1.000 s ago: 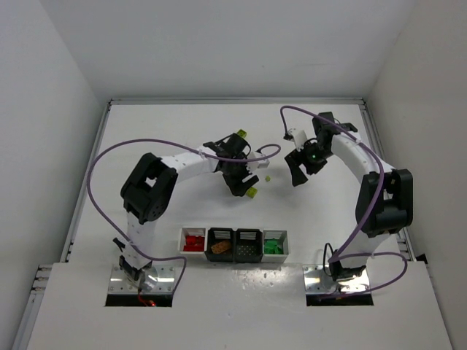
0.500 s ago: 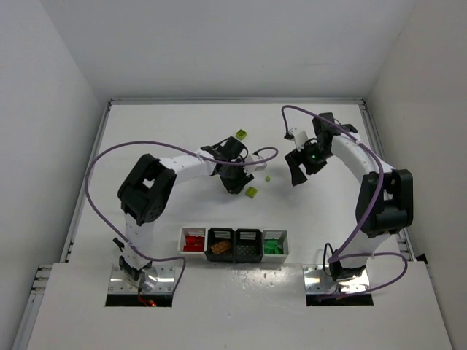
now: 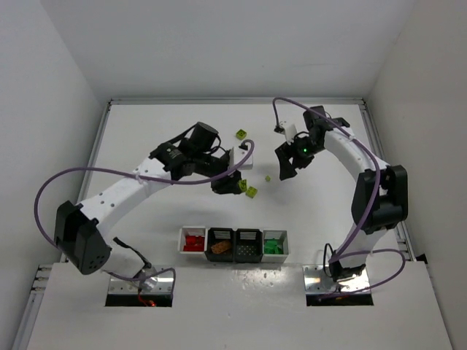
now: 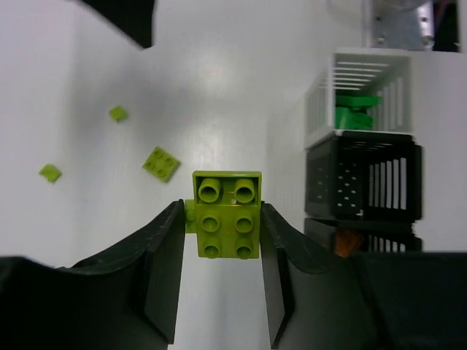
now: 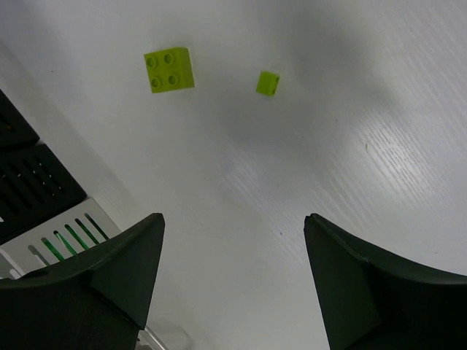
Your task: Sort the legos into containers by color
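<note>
I will bring my left gripper back toward the bin row and over the second black bin (image 3: 248, 247) (image 4: 368, 177) to release the yellow-green lego, since that bin is empty.
My left gripper (image 3: 232, 185) is shut on a yellow-green lego (image 4: 227, 215), which sits between the fingertips in the left wrist view. Loose yellow-green legos lie on the table: a square one (image 3: 251, 192) just right of that gripper, a tiny one (image 3: 268, 178), and one farther back (image 3: 241, 134). My right gripper (image 3: 283, 166) is open and empty, above the table right of the tiny lego (image 5: 268, 82) and the square one (image 5: 169, 69). The containers (image 3: 233, 235) stand in a row at the front. They hold red (image 3: 193, 240), brown-orange (image 3: 219, 249) and green (image 3: 273, 246) legos.
The second black bin (image 3: 248, 244) shows no lego. The bin row also shows at the right of the left wrist view (image 4: 361, 182). Purple cables loop over both arms. The table's side walls stand at far left and right.
The left arm has swung its elbow out to the left and front, and its gripper has shifted a little left. The right gripper has moved slightly left. The loose legos have not moved.
</note>
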Controlling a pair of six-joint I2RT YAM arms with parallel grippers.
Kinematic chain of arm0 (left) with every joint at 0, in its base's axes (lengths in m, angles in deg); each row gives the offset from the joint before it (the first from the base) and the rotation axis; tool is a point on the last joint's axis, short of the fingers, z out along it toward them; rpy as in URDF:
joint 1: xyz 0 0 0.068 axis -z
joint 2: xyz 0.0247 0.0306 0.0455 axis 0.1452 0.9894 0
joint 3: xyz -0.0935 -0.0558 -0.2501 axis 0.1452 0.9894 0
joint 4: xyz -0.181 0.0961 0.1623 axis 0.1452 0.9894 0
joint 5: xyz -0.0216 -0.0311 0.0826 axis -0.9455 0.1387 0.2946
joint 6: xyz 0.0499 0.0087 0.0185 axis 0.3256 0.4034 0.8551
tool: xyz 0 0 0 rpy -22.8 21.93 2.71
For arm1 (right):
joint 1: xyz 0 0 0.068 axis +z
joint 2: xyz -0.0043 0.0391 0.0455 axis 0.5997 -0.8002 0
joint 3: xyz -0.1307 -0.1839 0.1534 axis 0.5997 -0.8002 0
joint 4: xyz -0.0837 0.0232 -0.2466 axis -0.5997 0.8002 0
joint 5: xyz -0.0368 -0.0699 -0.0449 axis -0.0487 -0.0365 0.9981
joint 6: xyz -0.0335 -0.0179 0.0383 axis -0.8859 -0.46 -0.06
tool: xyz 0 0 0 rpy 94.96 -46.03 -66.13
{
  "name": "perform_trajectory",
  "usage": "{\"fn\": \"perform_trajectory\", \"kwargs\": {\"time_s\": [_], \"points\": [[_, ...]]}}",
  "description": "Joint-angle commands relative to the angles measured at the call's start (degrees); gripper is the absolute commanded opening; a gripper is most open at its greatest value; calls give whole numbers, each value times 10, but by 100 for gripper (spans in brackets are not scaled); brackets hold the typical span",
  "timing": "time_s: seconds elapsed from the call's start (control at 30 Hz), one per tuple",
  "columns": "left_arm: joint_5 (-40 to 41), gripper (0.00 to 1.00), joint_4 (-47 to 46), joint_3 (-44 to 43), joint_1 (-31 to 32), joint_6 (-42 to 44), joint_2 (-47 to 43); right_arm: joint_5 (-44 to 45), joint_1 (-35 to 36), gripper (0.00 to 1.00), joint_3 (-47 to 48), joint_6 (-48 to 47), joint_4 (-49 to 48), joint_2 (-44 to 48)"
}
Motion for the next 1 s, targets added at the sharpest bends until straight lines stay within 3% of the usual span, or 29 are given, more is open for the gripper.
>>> {"fn": "perform_trajectory", "kwargs": {"time_s": [0.0,0.5,0.73,0.97], "points": [[-25,14,44,14,33,35,-16,-31,11,77,27,4,-1,-11],[-53,15,159,-13,120,121,35,-50,43,77,35,36,-30,-38],[-48,24,186,-13,147,148,46,-33,59,77,53,36,-30,-50],[-48,27,207,-19,165,165,73,-23,88,77,53,36,-30,-55]]}}
